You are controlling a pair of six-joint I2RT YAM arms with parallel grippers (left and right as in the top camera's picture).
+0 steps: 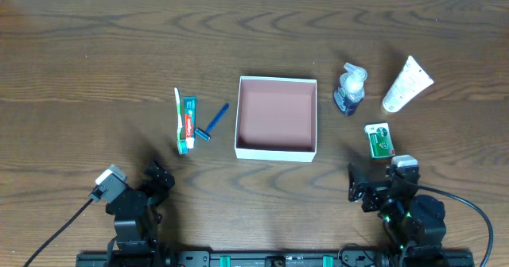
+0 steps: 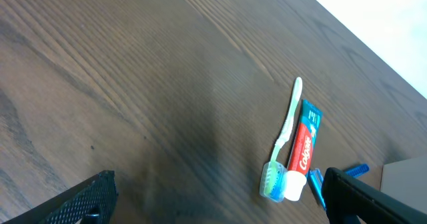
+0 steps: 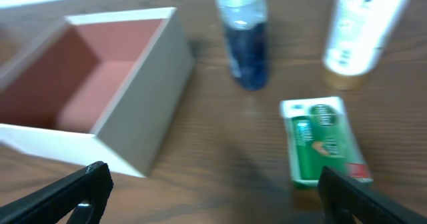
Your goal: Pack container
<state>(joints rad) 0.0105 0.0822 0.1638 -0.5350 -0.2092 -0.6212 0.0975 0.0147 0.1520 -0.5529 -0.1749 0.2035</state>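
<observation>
Next, my right gripper rises outward, tilts its fingers downward and lowers them around the bottle, as the pump bottle (image 1: 349, 90) stands upright beyond the green packet (image 1: 380, 139).
The container (image 1: 276, 149), a square shallow white box with a reddish-brown inside, sits open and empty mid-table; it also shows in the right wrist view (image 3: 143, 111). Left of it lie a green toothbrush (image 1: 178, 120), a toothpaste tube (image 1: 189, 118) and a blue razor (image 1: 213, 121); the left wrist view shows the toothbrush (image 2: 285, 131), tube (image 2: 305, 147) and razor (image 2: 317, 184). Right of it are a small pump bottle (image 1: 349, 90), a white tube (image 1: 407, 84) and a green packet (image 1: 380, 139). My left gripper (image 1: 155, 179) and right gripper (image 1: 362, 186) are open and empty near the front edge.
The right wrist view shows the bottle (image 3: 244, 44), the white tube (image 3: 363, 31) and the green packet (image 3: 320, 141) just ahead of the open fingers. Bare wooden table (image 1: 103, 68) lies at the far left. Cables run from both wrist cameras at the front.
</observation>
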